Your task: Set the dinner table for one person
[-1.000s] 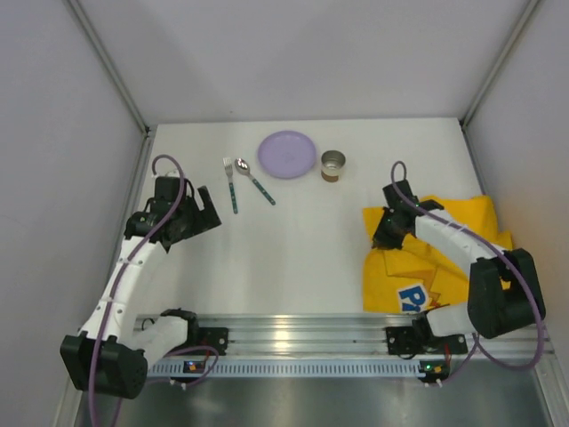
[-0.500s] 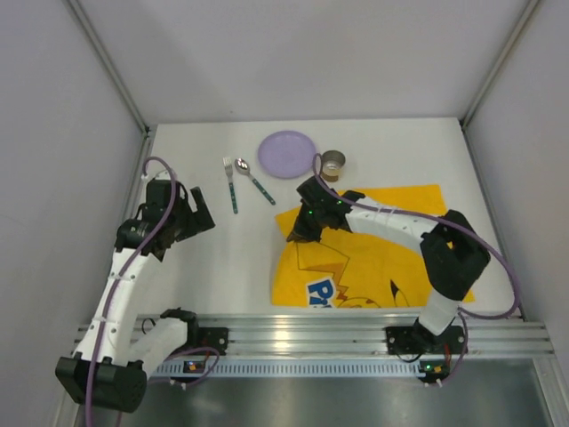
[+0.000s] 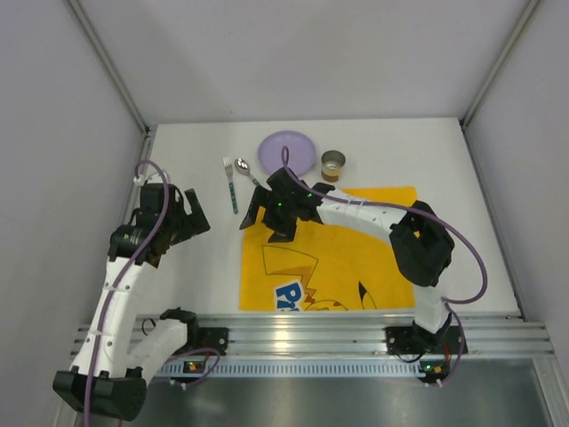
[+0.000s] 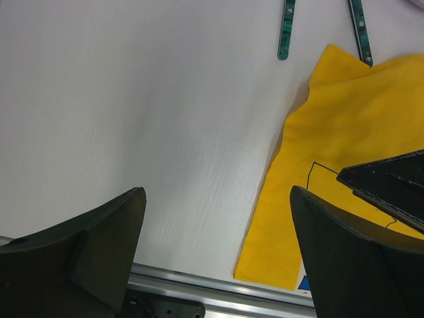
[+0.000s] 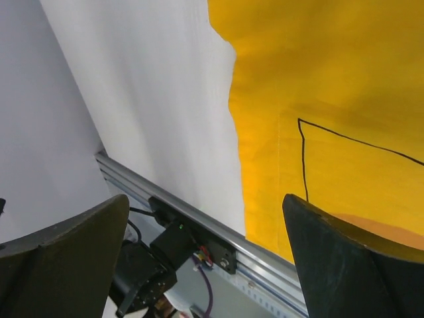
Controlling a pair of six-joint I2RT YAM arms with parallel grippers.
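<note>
The near end of the spoon's handle touches the corner of the cloth, outward of my right gripper and below it. My right gripper will reach outward and lower its open fingers to both sides of that end.
A yellow cartoon-printed cloth (image 3: 338, 253) lies spread flat on the white dinner table (image 3: 196, 276). Its top left corner (image 4: 331, 59) touches the spoon handle. My right gripper (image 3: 265, 222) hovers open over that corner, nothing between its fingers; beneath it the right wrist view shows the cloth's left edge (image 5: 331, 86) and bare table (image 5: 146, 86). My left gripper (image 3: 191, 216) stands open and empty over bare table to the left; in its wrist view the gripper (image 4: 215, 232) frames the cloth's near left corner (image 4: 278, 258).
A purple plate (image 3: 286, 153) and a small tin cup (image 3: 332, 165) stand at the back. A fork (image 3: 231, 185) and a spoon (image 3: 254, 181) with green handles lie left of the plate. A metal rail (image 3: 293, 331) runs along the near edge.
The right arm dragged the crumpled cloth from the right side leftward, spreading it flat, then opened its jaws and let go. The left arm drew back slightly.
</note>
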